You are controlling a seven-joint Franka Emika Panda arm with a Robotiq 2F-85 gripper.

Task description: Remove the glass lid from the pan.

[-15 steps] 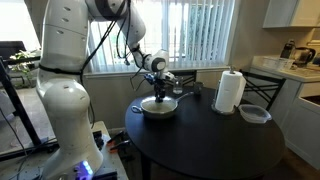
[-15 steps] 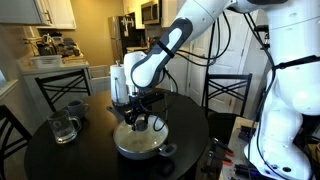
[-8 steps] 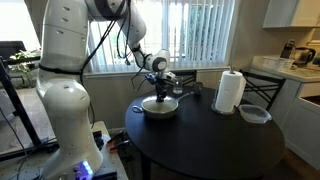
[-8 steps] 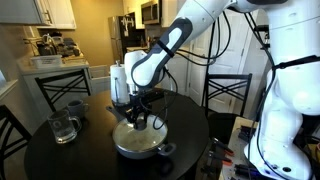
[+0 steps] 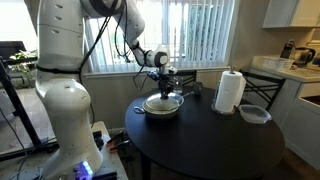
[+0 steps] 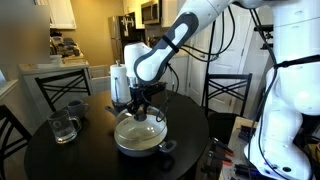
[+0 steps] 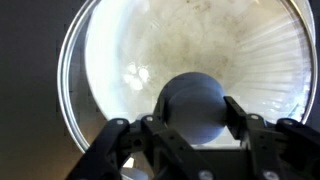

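The lid needs to go sideways off the pan [image 5: 162, 111] next, and then my gripper needs to lower it onto the bare tabletop beside the pan [image 5: 184, 137] and let go of the lid's knob, because that part of the tabletop is empty.
The glass lid [image 6: 140, 131], a clear domed disc with a metal rim, hangs slightly above the silvery pan [image 6: 141, 150] and tilts a little. Both exterior views show this; in one the lid [image 5: 163, 101] sits just over the pan [image 5: 162, 111]. My gripper [image 6: 140, 113] is shut on the lid's dark knob from above. In the wrist view the round knob [image 7: 193, 108] sits clamped between my fingers [image 7: 242, 116], with the lid's glass [image 7: 180, 45] behind it. My gripper also shows in an exterior view [image 5: 163, 89].
A paper towel roll [image 5: 230, 91] stands on the round dark table [image 5: 215, 145] beyond the pan. A clear container with a pale rim [image 5: 254, 114] lies near the roll. A glass mug [image 6: 64, 127] and a dark cup [image 6: 75, 107] stand nearby. Chairs ring the table.
My gripper has risen a little with the knob in it. The lid has come up off the pan and now tilts slightly.
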